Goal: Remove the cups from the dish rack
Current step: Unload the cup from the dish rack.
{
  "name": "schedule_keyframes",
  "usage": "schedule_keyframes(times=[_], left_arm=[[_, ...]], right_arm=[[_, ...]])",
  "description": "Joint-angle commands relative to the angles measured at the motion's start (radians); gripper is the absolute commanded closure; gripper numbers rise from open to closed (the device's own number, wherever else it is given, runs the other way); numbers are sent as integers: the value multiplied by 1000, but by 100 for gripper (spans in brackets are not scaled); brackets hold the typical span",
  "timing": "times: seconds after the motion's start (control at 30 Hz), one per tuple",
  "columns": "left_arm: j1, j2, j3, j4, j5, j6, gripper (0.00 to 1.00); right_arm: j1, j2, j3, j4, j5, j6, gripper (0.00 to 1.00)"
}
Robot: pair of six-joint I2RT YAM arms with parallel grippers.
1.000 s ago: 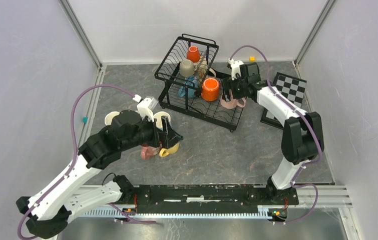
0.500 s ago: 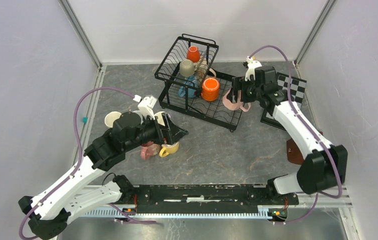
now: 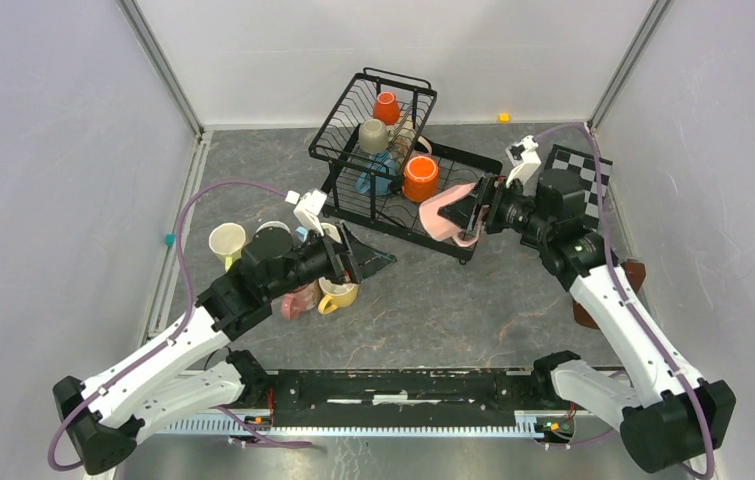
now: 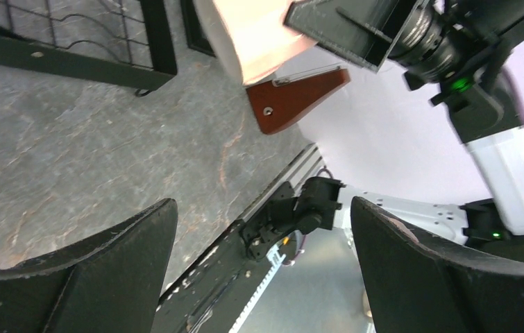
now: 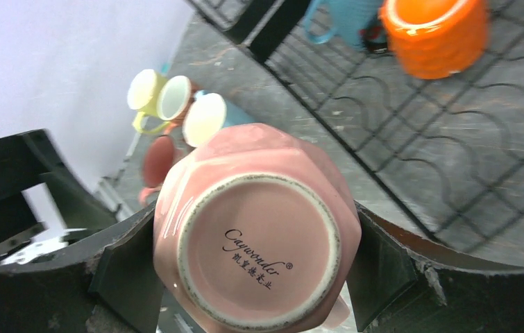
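I should next move my left gripper to the right in the top view onto the held pink mug's rim (image 3: 427,223) (image 4: 231,55), because my right gripper covers the base end of the mug.
The black wire dish rack (image 3: 348,125) stands at the back centre. It holds a small orange mug (image 3: 386,107), a beige mug (image 3: 373,135), a light blue mug (image 3: 374,181) and a larger orange mug (image 3: 419,178). My right gripper (image 3: 465,212) is shut on a pink mug (image 3: 441,214), held on its side in the air over the rack's front right corner. The right wrist view shows the mug's base (image 5: 255,236) between the fingers. My left gripper (image 3: 365,262) is open and empty, left of the pink mug; the left wrist view (image 4: 262,263) shows nothing between its fingers.
Several mugs stand on the table by the left arm: a cream one (image 3: 226,242), a yellow one (image 3: 339,293), a pink one (image 3: 295,303). A checkered board (image 3: 581,172) and a brown wedge (image 3: 631,272) lie at the right. Walls close in on three sides.
My right arm has drawn the pink mug away from the rack's right side and swung it forward and left, tipping it on its side. My left arm has reached right toward it.
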Motion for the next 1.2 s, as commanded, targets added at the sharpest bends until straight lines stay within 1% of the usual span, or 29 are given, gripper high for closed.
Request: schedule_keyframes(times=[0.0,0.17,0.3,0.57,0.73,0.97,1.1,1.17], left_arm=[[-3,26,9,182,55,-58,0],[-1,57,25,198,44,-37,0],[-1,67,25,231,41,-22,2],[-3,66,3,308,49,-14,17],[-2,76,0,330,42,23,25],[-2,105,-2,404,67,71,37],[-3,131,4,452,95,86,47],[-2,144,5,475,108,86,50]], right_arm=[[54,-45,-43,316,-108,226,93],[136,-35,-91,489,-115,375,93],[184,-28,-121,561,-96,439,94],[199,-25,-211,742,-102,597,95],[222,-22,-242,816,-90,681,96],[242,-36,-288,876,-54,768,96],[254,-38,-312,901,-40,815,97],[255,-44,-332,913,-25,841,98]])
